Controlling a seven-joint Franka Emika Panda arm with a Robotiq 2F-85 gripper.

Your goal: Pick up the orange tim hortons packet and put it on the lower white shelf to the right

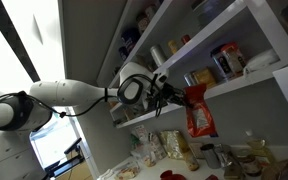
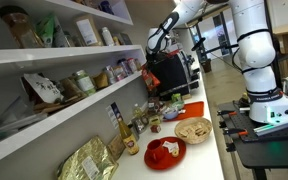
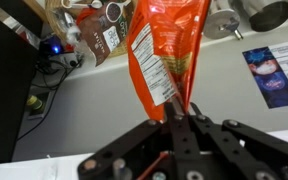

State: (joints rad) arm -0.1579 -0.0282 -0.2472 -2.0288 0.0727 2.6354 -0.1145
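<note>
I should next raise the packet in my gripper past the lower white shelf's edge and outward among the jars, then release it, because the shelf is above and outward.
The orange Tim Hortons packet [image 1: 199, 112] hangs from my gripper [image 1: 174, 93], red-orange with a white nutrition label. It is in the air just below and in front of the lower white shelf [image 1: 234, 80], which is lined with jars. In the wrist view the packet [image 3: 164, 55] fills the top middle and my gripper [image 3: 181, 112] is shut on its edge. In an exterior view the gripper [image 2: 154, 55] and packet [image 2: 152, 80] are small, near the far end of the lower shelf [image 2: 54, 108].
Jars, bottles and packets stand on the counter below [image 1: 184, 155]. A red plate [image 2: 164, 152] and a bowl of food [image 2: 193, 129] sit on the counter. Higher white shelves [image 1: 174, 25] hold more jars. A black machine [image 2: 169, 72] stands behind the gripper.
</note>
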